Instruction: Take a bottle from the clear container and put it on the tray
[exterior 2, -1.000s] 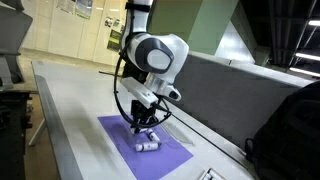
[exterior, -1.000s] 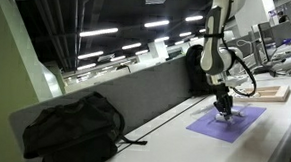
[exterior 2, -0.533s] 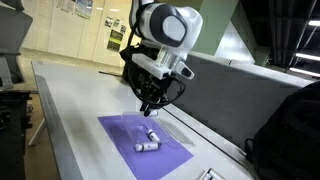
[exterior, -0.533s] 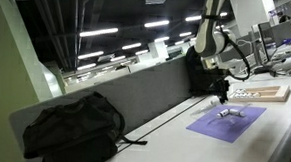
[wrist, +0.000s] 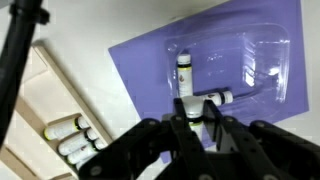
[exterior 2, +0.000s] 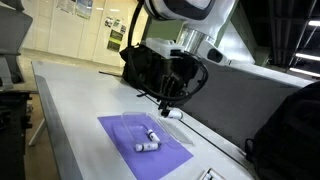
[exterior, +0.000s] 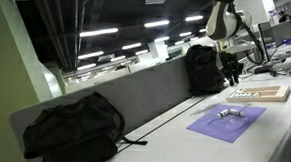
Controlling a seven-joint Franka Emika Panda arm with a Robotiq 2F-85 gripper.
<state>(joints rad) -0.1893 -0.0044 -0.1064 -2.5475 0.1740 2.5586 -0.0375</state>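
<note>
My gripper turns, moves left in the wrist view, and lowers to release the bottle next, since the tray has an empty spot beside its bottles.
My gripper is shut on a small whitish bottle and holds it in the air. In an exterior view the gripper hangs above the purple mat; it also shows in the other exterior view. The clear container lies on the purple mat and holds two more bottles. In the wrist view the tray is at the left with several bottles lying in it.
A black backpack lies on the table by the grey partition. Another black bag stands behind the mat, also seen in the other exterior view. A black cable crosses the wrist view's left side.
The gripper has risen from the clear container on the mat and moved sideways toward the tray, carrying a bottle. The container and mat stayed put.
</note>
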